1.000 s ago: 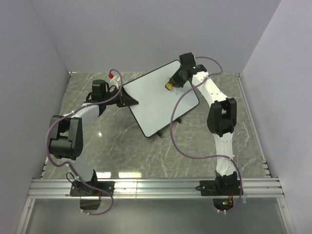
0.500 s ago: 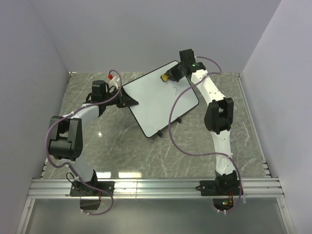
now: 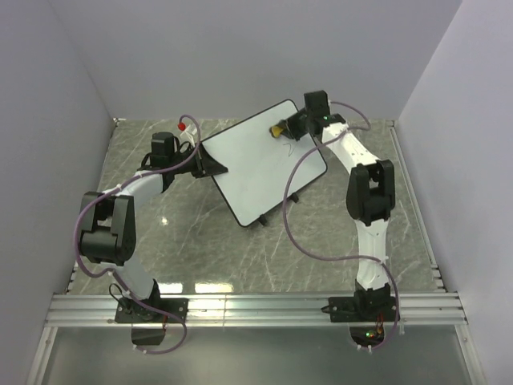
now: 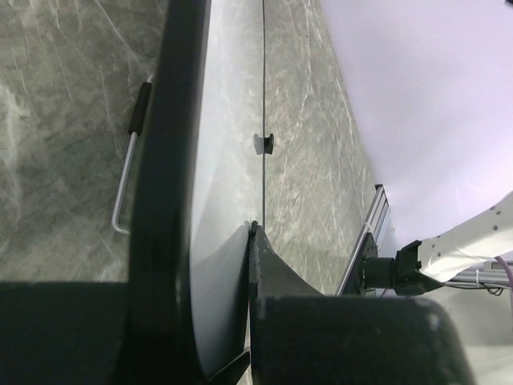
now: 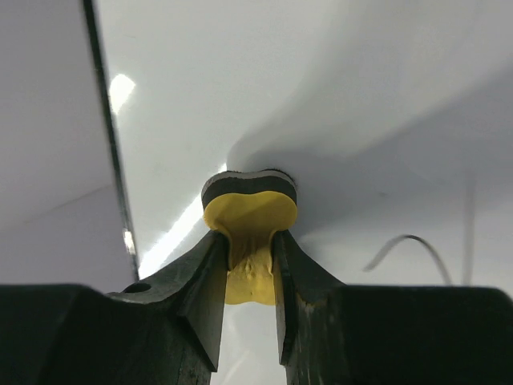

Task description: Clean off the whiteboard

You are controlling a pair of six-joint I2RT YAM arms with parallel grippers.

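Next I should sweep my right gripper back over the remaining pen stroke, then down to release the eraser (image 3: 277, 129) on bare marble, which lies below and back from it.
The whiteboard (image 3: 260, 164), white with a thin black rim, stands tilted on the marble table. My left gripper (image 3: 210, 165) is shut on its left edge; in the left wrist view the board's edge (image 4: 216, 200) sits between the jaws. My right gripper (image 3: 284, 129) is shut on a yellow eraser (image 3: 277, 129) with a dark pad, pressed against the board near its top rim. In the right wrist view the eraser (image 5: 250, 216) is squeezed between the fingers, and a thin dark pen stroke (image 5: 405, 245) shows on the board to its right.
A red part is fixed to the left gripper's arm. A thin metal stand leg (image 4: 128, 172) shows under the board. Grey walls close in on three sides. A metal rail (image 3: 256, 309) runs along the near edge.
My right gripper slid the eraser from mid-board up toward the top rim and then slightly right. A faint pen stroke shows where it passed. The left gripper and the board stayed put.
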